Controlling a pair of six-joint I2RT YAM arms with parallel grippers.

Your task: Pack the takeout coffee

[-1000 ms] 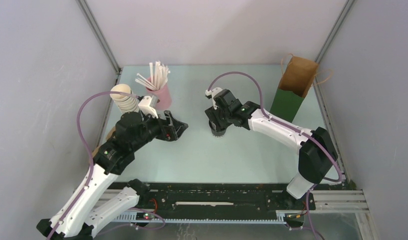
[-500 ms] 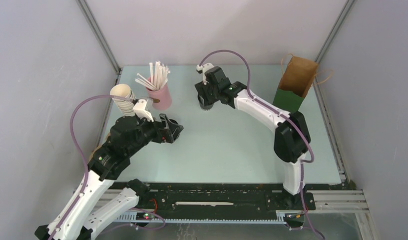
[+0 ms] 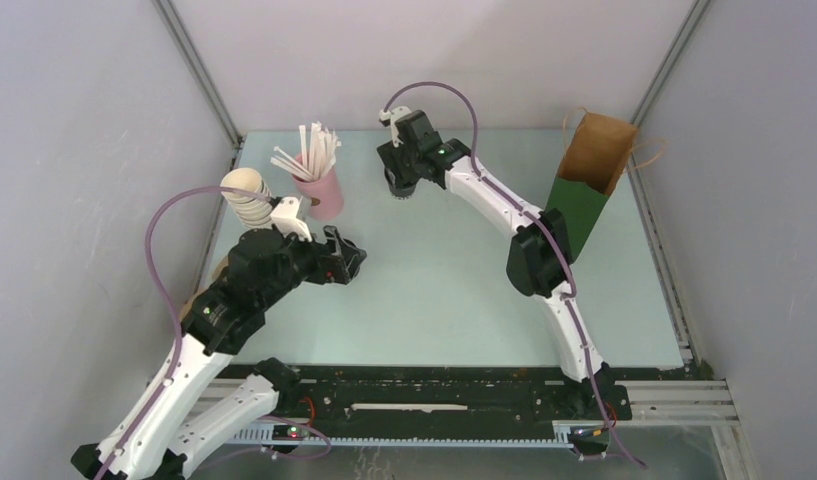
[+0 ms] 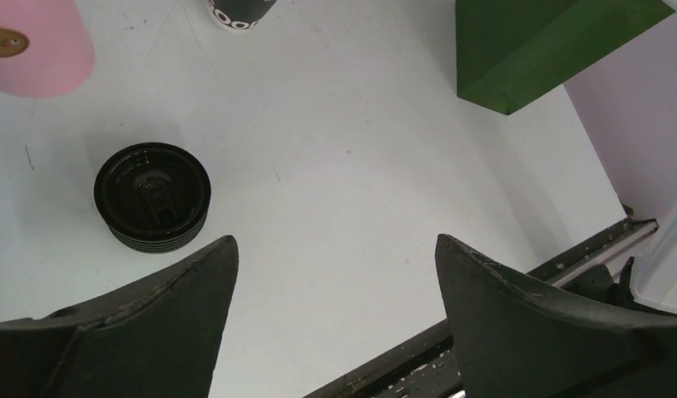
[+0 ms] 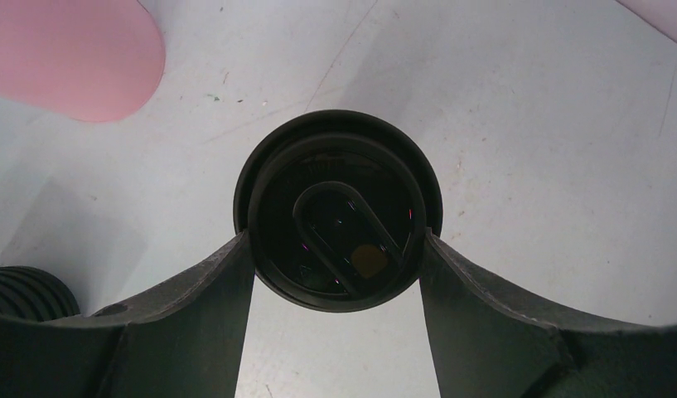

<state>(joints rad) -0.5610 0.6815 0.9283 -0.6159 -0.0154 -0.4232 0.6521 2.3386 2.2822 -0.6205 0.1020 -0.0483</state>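
Note:
My right gripper should move down a little, going gently toward the pink cup [image 3: 324, 194], and let go of the takeout coffee on the bare tabletop, because that spot is just below my gripper.
The takeout coffee [image 5: 336, 207], a dark cup under a round black lid, sits between the fingers of my right gripper [image 5: 335, 242], which is shut on its sides just below the lid. In the top view this right gripper [image 3: 402, 182] holds the takeout coffee [image 3: 398, 191] near the back of the table, right of the pink cup [image 3: 324, 194]. The coffee's base [image 4: 238, 13] shows at the top edge of the left wrist view. My left gripper [image 4: 335, 257] is open and holds nothing; in the top view the left gripper [image 3: 350, 256] hovers at the left.
A tall paper bag [image 3: 588, 172], green outside and brown inside, stands open at the back right. The pink cup holds white straws [image 3: 310, 150]. A stack of lidless cups [image 3: 248, 197] stands at the left wall. A stack of black lids [image 4: 152, 197] lies near my left gripper.
My right arm has carried the takeout coffee from the table's middle to the back left, toward the pink cup. My left arm has drawn back a little to the left, still open.

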